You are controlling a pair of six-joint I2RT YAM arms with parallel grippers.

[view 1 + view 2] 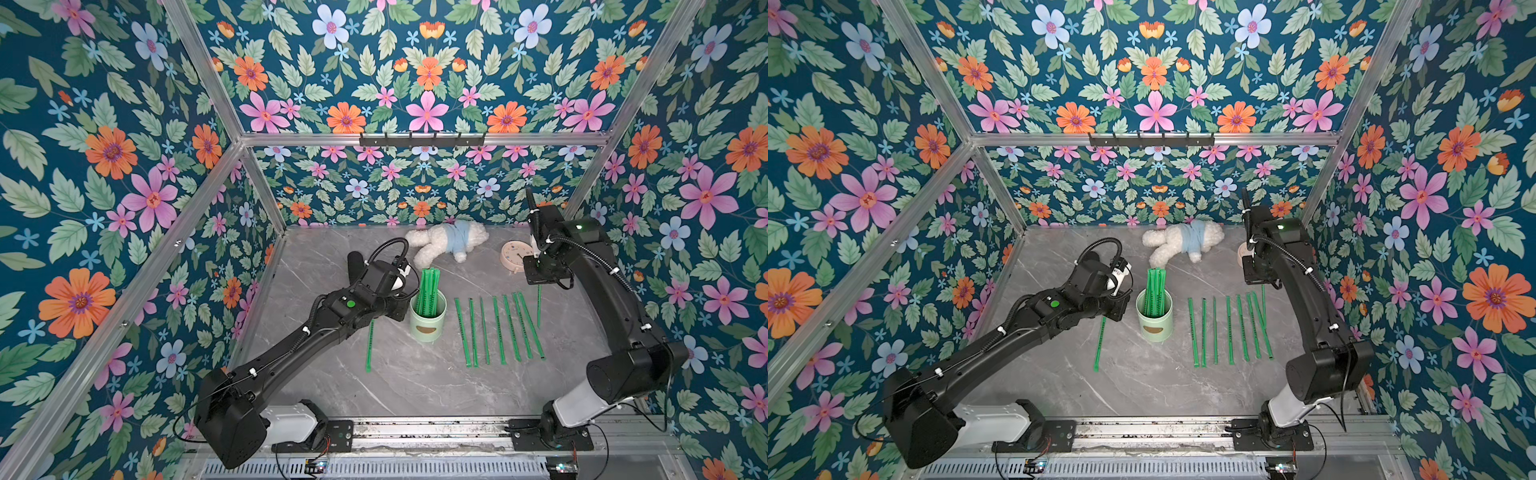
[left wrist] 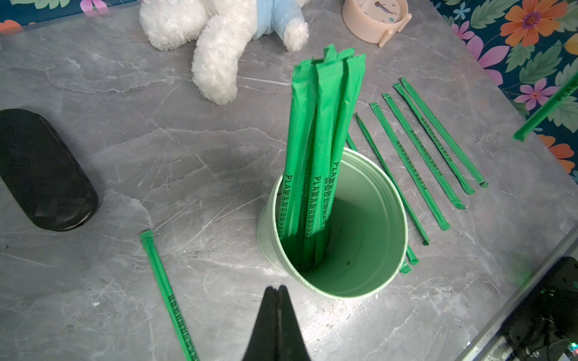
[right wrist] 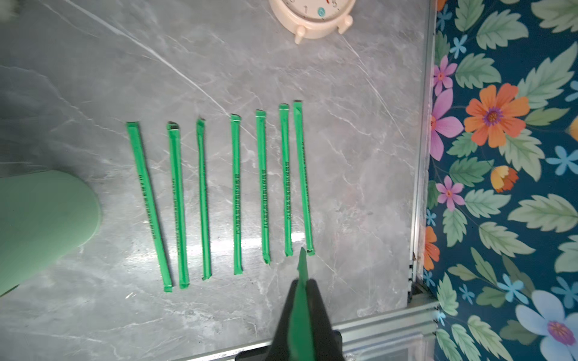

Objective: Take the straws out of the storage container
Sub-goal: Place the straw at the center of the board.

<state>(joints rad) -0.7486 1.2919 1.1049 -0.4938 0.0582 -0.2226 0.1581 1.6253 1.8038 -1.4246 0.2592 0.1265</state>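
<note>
My right gripper should next bring the straw down to the bare marble [image 1: 539,329] [image 3: 320,177] beside the end straw of the row and release it, because that free part of the marble is below.
The storage container [image 1: 428,328] [image 1: 1154,324] is a pale mint cup standing mid-table, with several green straws [image 1: 428,286] [image 2: 322,125] upright inside it. Several more straws [image 1: 498,328] [image 3: 234,193] lie in a row on the table to its right. A single straw [image 1: 369,345] [image 2: 169,297] lies to its left. My left gripper [image 2: 276,289] is shut and empty, just outside the cup's rim [image 2: 337,295]. My right gripper [image 3: 301,287] is shut on one straw [image 3: 302,265], held above the right end of the row. That straw hangs below the wrist in a top view [image 1: 539,307].
A white plush bear [image 1: 446,245] lies at the back of the marble table. A beige clock [image 1: 513,255] stands right of it, close to the right wrist. A black oval case [image 2: 43,172] sits left of the cup. The aluminium frame rail [image 3: 419,187] borders the table's right edge.
</note>
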